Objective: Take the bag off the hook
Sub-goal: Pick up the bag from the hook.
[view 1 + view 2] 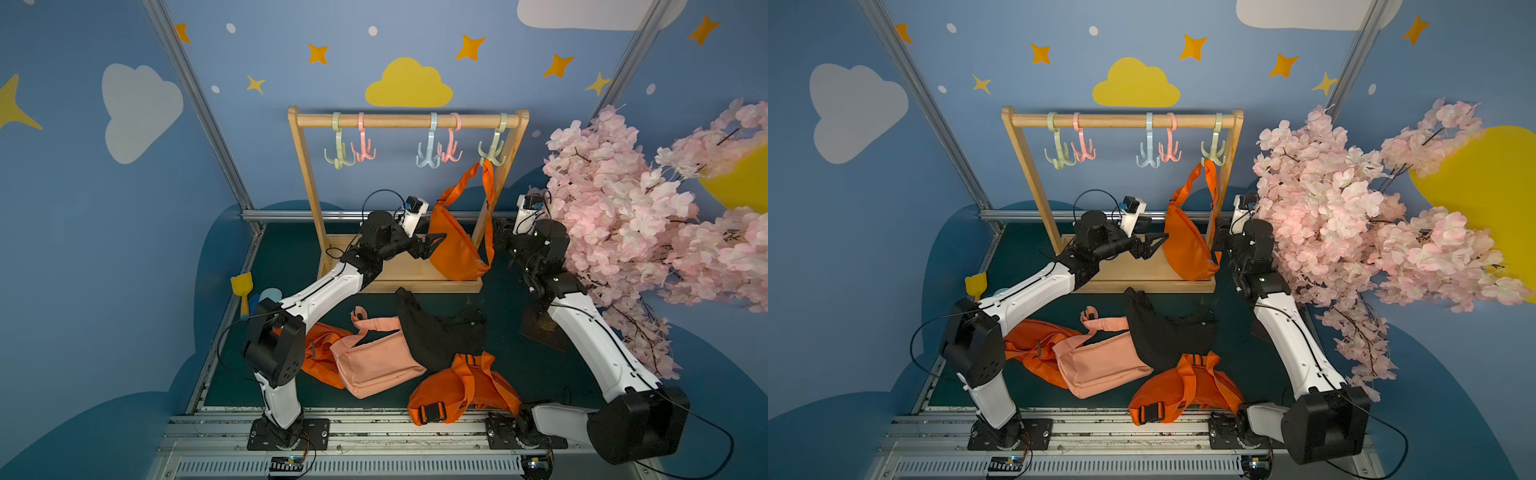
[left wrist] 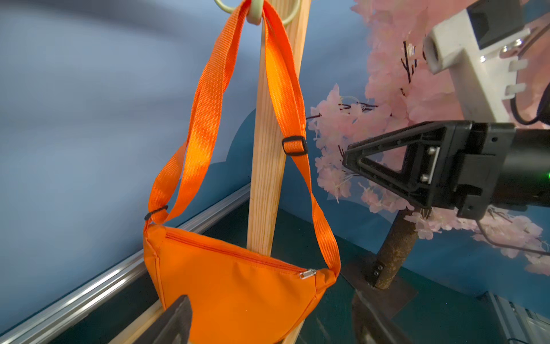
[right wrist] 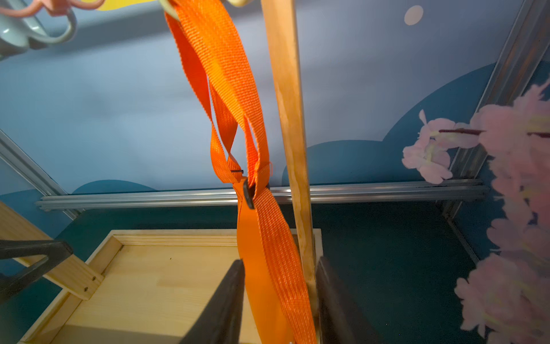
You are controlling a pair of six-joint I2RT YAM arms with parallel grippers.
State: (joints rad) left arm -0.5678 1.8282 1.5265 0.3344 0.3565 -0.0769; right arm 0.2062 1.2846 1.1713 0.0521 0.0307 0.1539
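My right gripper should move outward next until its fingers are on both sides of the part of the strap below the buckle [image 1: 490, 220] [image 3: 273, 226]. That part hangs outward, and the fingers stop short of it.
An orange bag [image 1: 457, 249] [image 1: 1187, 249] [image 2: 238, 292] hangs by its strap [image 3: 229, 74] from the pale green hook [image 1: 492, 151] [image 1: 1213, 151] [image 2: 256, 12] at the rack's right end. My left gripper [image 1: 436, 242] [image 1: 1160, 241] [image 2: 270, 300] is open at the bag's left side, and the pouch shows between its fingers. My right gripper [image 1: 498, 237] [image 1: 1219, 241] [image 3: 279, 262] stands open on the bag's other side. The strap and the rack's right post [image 3: 285, 119] show between its fingers. In the left wrist view its tip [image 2: 345, 160] stops short of the strap.
The wooden rack [image 1: 407, 120] carries several empty hooks [image 1: 363, 145]. On the floor in front lie a pink bag [image 1: 374, 361], a black bag [image 1: 440, 332] and two orange bags [image 1: 461, 386] [image 1: 320, 353]. A pink blossom tree [image 1: 623, 208] crowds my right arm. A yellow scoop [image 1: 241, 286] stands at the left.
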